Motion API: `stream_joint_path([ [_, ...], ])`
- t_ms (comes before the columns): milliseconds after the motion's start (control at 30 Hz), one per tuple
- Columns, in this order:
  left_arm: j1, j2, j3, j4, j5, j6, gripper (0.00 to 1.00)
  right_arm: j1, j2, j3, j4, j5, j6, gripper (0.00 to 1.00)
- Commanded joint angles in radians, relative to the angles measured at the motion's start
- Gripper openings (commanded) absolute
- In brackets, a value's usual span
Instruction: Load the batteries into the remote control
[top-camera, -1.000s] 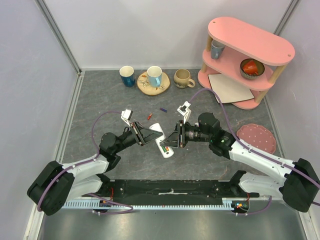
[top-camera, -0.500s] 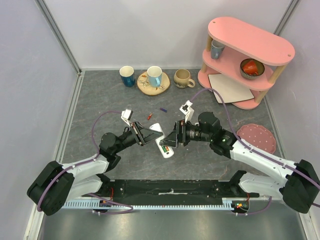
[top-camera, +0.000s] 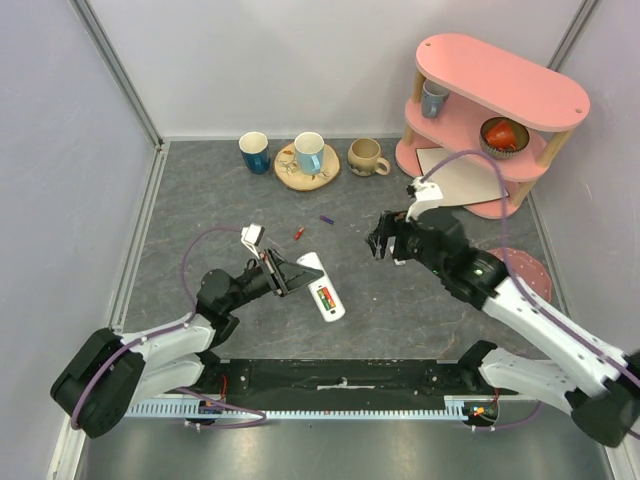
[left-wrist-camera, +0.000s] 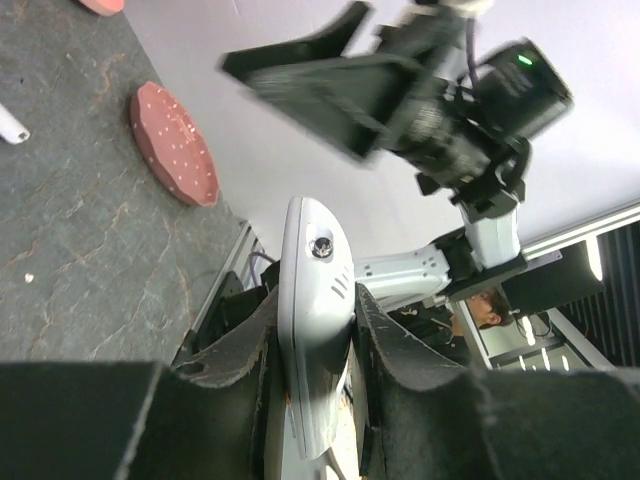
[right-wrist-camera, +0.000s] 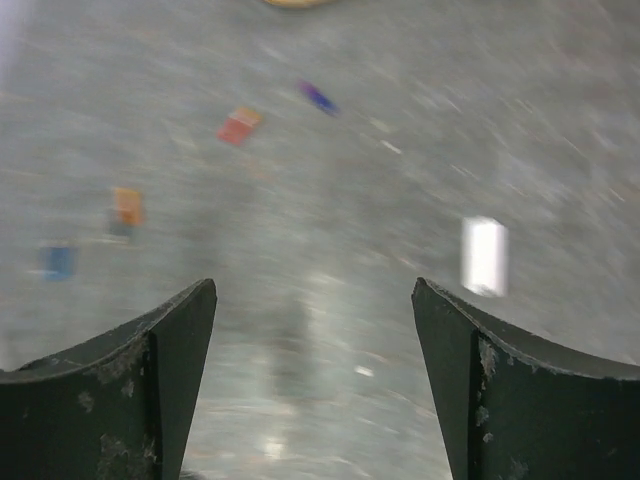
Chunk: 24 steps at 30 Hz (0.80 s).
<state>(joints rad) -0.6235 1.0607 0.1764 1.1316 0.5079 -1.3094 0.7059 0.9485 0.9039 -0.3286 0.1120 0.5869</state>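
My right gripper shifts to its right in the wrist view next and lowers open fingers around the small white piece (top-camera: 399, 261) (right-wrist-camera: 485, 257), since it lies below and that way.
The white remote control (top-camera: 322, 290) is held slanted in the air above the table's middle, its open compartment upward with a green and red battery (top-camera: 325, 297) in it. My left gripper (top-camera: 297, 274) is shut on the remote's upper end. In the left wrist view the remote (left-wrist-camera: 312, 300) stands pinched between both fingers of the left gripper (left-wrist-camera: 315, 345). A red-orange battery (top-camera: 298, 233) and a purple one (top-camera: 326, 219) lie loose on the table behind. My right gripper (top-camera: 384, 246) hangs open and empty to the right of the remote; in the blurred right wrist view the right gripper (right-wrist-camera: 312, 295) has only bare table between its fingers.
At the back stand two blue cups (top-camera: 254, 152), one of them on a wooden coaster (top-camera: 306, 172), and a beige mug (top-camera: 366, 157). A pink shelf (top-camera: 490, 120) with a white card (top-camera: 460, 175) fills the back right. A pink dotted mat (top-camera: 515, 275) lies right. A small white piece (right-wrist-camera: 484, 256) lies on the table.
My right gripper has opened, let go at the remote and pulled away up and to the right. The left gripper keeps its hold; the remote has sunk slightly.
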Motion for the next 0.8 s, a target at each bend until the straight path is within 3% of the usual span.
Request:
stream_joint_path([
  [0,-0.001,-0.073,-0.034,-0.042,-0.002,0.059,0.02,-0.014,0.177,-0.098,-0.149,0.342,-0.116,0.86],
  [167,-0.001,-0.185,-0.064,-0.134,0.014,0.09,0.02,-0.066,0.307,-0.158,-0.037,0.275,-0.144,0.83],
  [367,-0.001,-0.297,-0.11,-0.211,-0.005,0.104,0.02,-0.131,0.453,-0.109,0.025,0.236,-0.176,0.78],
  [767,-0.001,-0.36,-0.114,-0.256,0.012,0.119,0.02,-0.246,0.633,-0.042,0.1,0.031,-0.245,0.69],
])
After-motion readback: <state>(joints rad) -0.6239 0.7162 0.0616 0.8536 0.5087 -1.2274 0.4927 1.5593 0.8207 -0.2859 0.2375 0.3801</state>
